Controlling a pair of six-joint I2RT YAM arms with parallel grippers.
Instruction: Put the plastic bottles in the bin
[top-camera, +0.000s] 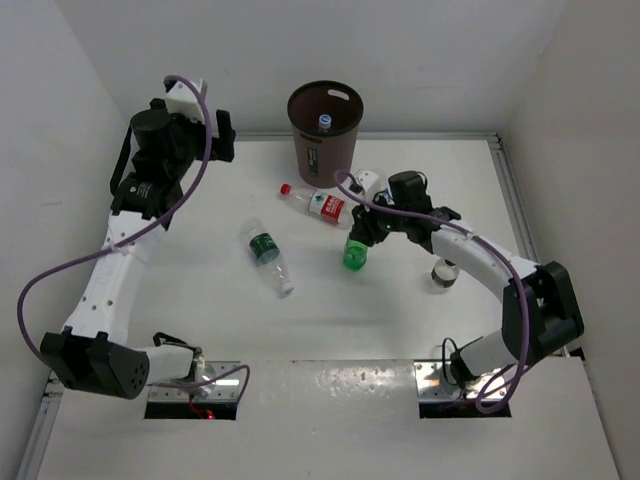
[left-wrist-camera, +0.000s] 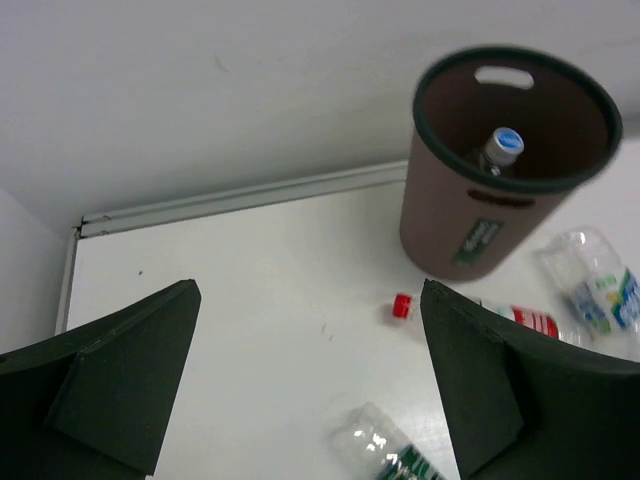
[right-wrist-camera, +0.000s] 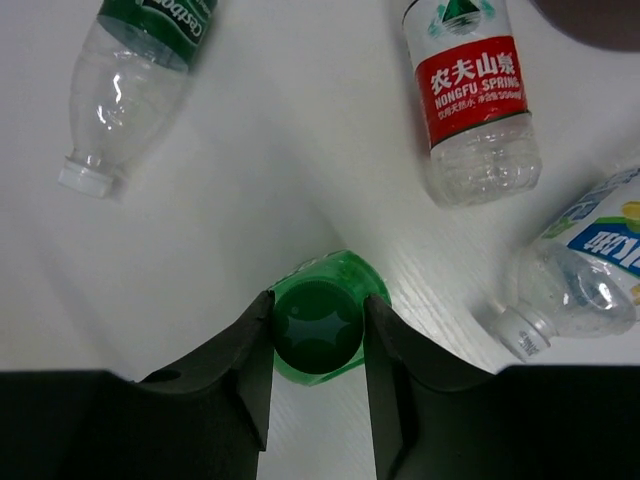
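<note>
The green translucent bottle will first be lifted by my right gripper. Then my right gripper will move away from my base to get over the brown bin's opening (top-camera: 325, 107).
My right gripper (right-wrist-camera: 318, 325) is shut on the dark cap of the upright green translucent bottle (right-wrist-camera: 340, 285), which stands mid-table (top-camera: 356, 253). Beyond it lie a red-labelled bottle (right-wrist-camera: 475, 95) and a blue-and-white labelled bottle (right-wrist-camera: 580, 270), and to its left a green-labelled bottle (right-wrist-camera: 135, 80). In the top view the red-labelled one (top-camera: 322, 206) and the green-labelled one (top-camera: 268, 255) lie on their sides. The brown bin (top-camera: 323, 158) stands at the back and holds a blue-capped bottle (top-camera: 325, 122). My left gripper (left-wrist-camera: 310, 380) is open, raised at the back left (top-camera: 222, 135).
A short dark-labelled bottle (top-camera: 445, 273) stands on the near side of my right forearm. White walls close in the table at the back and both sides. A metal strip (left-wrist-camera: 250, 195) runs along the table's far edge.
</note>
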